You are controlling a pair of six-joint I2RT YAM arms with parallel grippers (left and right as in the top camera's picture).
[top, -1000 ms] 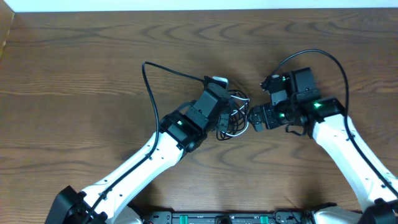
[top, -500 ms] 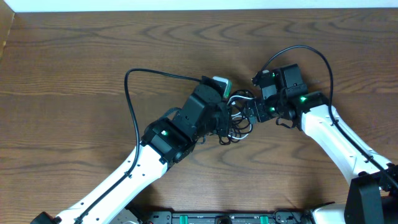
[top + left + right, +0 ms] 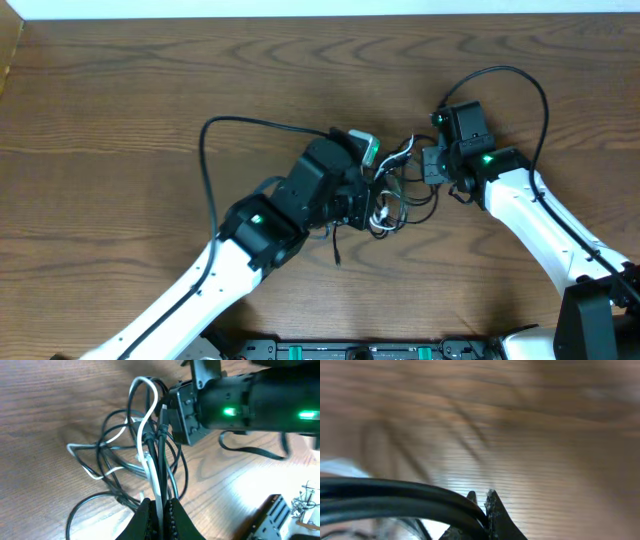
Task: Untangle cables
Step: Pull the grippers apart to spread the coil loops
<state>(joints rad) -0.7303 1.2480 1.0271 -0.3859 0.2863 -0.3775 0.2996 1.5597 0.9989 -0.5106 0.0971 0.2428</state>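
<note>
My left gripper pulls the white-grey cord (image 3: 148, 457) toward the left in the overhead view, over open wood, next, then releases it, since it winds through the black cords.
The cables (image 3: 396, 196) are a small knot of thin black cords and one white-grey cord in the middle of the table, between the two grippers. My left gripper (image 3: 374, 190) comes in from the lower left. In the left wrist view it (image 3: 159, 510) is shut on the white-grey cord (image 3: 148, 457) and the black cords beside it. My right gripper (image 3: 413, 168) meets the knot from the right. The right wrist view shows it (image 3: 481, 496) shut on black cords (image 3: 395, 492) that curve out to the left. One loose black end (image 3: 337, 255) trails below the left arm.
The left arm's thick black lead (image 3: 205, 150) loops out over the wood to the left, and the right arm's lead (image 3: 515, 75) arcs behind its wrist. In the left wrist view the right arm's black wrist housing (image 3: 250, 397) fills the upper right, close above the knot.
My right gripper has gone from open to shut on black cords at the knot's right side. The left arm shifted slightly and a black cable end now trails below it.
</note>
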